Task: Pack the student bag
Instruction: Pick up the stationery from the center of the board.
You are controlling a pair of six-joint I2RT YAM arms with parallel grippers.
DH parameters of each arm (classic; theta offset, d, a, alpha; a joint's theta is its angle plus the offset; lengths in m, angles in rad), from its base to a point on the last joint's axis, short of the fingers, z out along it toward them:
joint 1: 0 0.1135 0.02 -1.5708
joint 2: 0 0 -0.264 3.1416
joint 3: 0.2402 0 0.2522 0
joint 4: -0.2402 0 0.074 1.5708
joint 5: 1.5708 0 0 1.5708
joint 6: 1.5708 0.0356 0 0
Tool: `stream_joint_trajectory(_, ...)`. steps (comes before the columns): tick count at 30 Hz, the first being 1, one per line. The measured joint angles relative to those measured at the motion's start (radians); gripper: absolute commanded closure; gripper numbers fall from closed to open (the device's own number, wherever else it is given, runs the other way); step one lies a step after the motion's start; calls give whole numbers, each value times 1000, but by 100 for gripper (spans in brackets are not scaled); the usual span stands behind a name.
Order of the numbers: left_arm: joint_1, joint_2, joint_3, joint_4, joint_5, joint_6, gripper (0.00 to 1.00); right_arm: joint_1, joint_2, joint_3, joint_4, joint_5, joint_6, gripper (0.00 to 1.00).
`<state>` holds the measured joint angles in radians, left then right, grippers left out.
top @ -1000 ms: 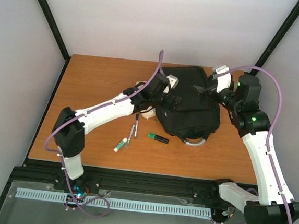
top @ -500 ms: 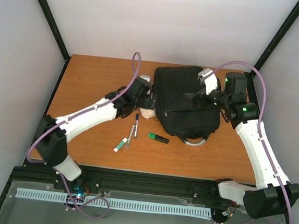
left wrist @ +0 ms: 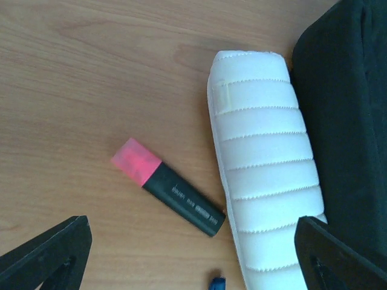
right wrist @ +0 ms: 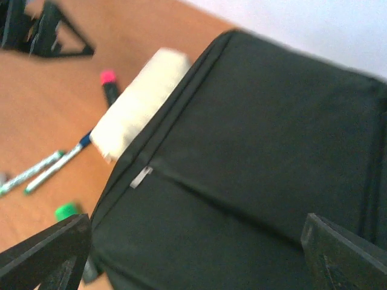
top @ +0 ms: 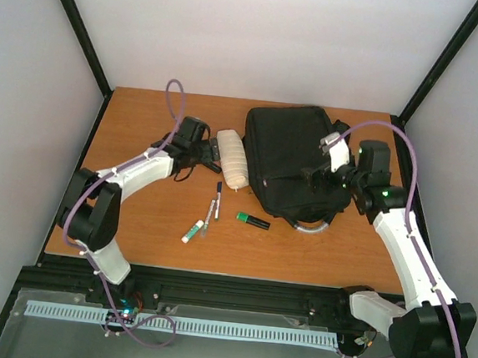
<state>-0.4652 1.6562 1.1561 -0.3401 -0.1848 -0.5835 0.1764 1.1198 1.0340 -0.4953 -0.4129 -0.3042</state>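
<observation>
My left gripper should next lower across onto the pencil case's long edge clear of the bag, since the pencil case (top: pixel 232 158) is below and right in the top view.
The student bag (top: pixel 295 157) lies flat at the table's back right, black, with a grey handle (top: pixel 311 228) at its near edge. It fills the right wrist view (right wrist: pixel 260 163), where a small zip pull (right wrist: pixel 140 177) shows. My right gripper (top: pixel 315 174) hovers open over the bag's front panel (right wrist: pixel 193 266), with nothing between its fingers. My left gripper (top: pixel 209 150) is open just left of a white quilted pencil case (top: pixel 232 158) that lies against the bag's left side. Between its fingers (left wrist: pixel 193 266) lie a pink highlighter (left wrist: pixel 166 188) and the case (left wrist: pixel 263 163).
Two pens (top: pixel 212 205), a green highlighter (top: pixel 253 220) and a small green-capped stick (top: pixel 193 230) lie on the wooden table (top: pixel 136 212) in front of the bag. A blue pen tip (left wrist: pixel 217 283) shows in the left wrist view. Grey walls close in the back and sides.
My left arm has drawn back leftwards off the bag and now hangs by the white case. The right gripper has dropped lower over the bag's front. The bag has settled flat.
</observation>
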Motion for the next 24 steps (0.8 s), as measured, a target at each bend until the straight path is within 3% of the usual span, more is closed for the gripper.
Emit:
stream_joint_trajectory(4,77,66,-3,109,172,-55,24,-6,-56,-133,2,-72,-38,11)
stream_joint_trajectory(10,78,171,14,190,312,-100,43,-31,-93,-166,33,-132,-67,15)
stream_joint_trajectory(24,84,332,164,170,338,-158,44,-47,-80,-167,43,-183,-86,17)
